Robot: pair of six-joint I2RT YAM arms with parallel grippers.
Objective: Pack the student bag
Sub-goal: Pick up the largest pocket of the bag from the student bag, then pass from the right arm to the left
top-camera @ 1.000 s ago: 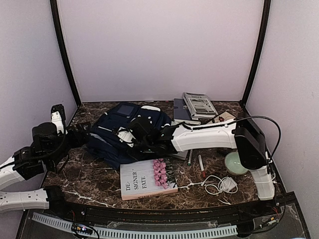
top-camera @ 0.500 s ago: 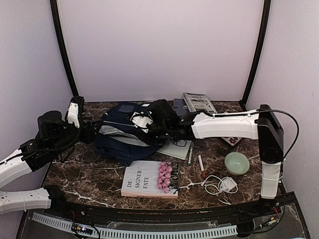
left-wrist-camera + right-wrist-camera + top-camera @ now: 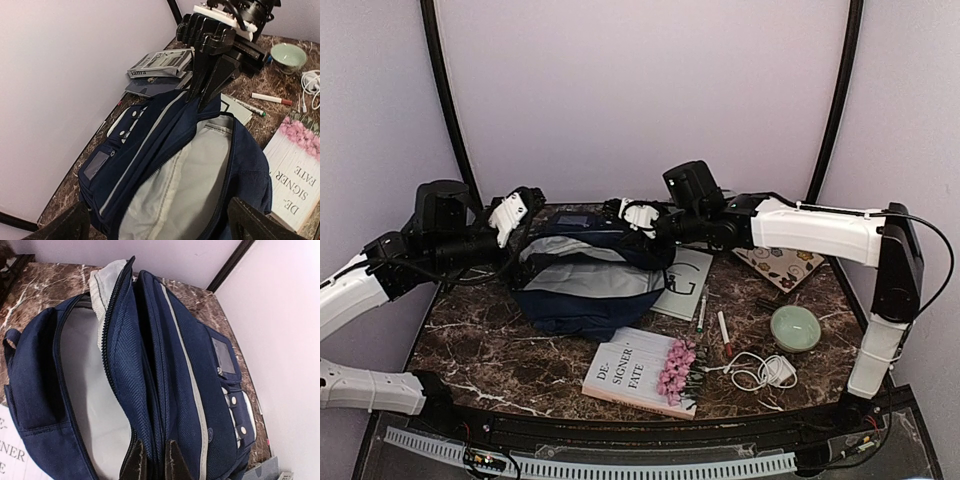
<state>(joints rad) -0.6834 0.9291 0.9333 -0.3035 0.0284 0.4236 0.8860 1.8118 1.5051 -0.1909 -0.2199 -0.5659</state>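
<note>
My left gripper comes down toward the right in the top view onto the raised flap's zipped edge (image 3: 560, 240) (image 3: 139, 189) next, since that edge lies below the gripper's fingers on that side.
The student bag (image 3: 582, 285) stands in the middle of the table, navy with white stripes, its main compartment gaping and the grey lining (image 3: 185, 185) showing. My right gripper (image 3: 632, 220) is at the bag's back right top and is shut on a fold of navy fabric beside the zip (image 3: 152, 462). In the left wrist view that gripper (image 3: 207, 85) pinches the rim from above. My left gripper (image 3: 520, 210) hovers at the bag's left end, open; its two dark fingertips (image 3: 70, 225) stand wide apart either side of the opening, gripping nothing.
A white book (image 3: 645, 372) with pink flowers lies in front of the bag. A grey notebook (image 3: 685, 283), pens (image 3: 703, 310), a marker (image 3: 723, 333), a green bowl (image 3: 794, 328) and a white cable (image 3: 760, 370) lie to the right. Magazines (image 3: 160, 65) sit at the back.
My right gripper has shut on the bag's rim and drawn it up and back, opening the bag. My left arm has risen and its jaws have widened. The book slid right.
</note>
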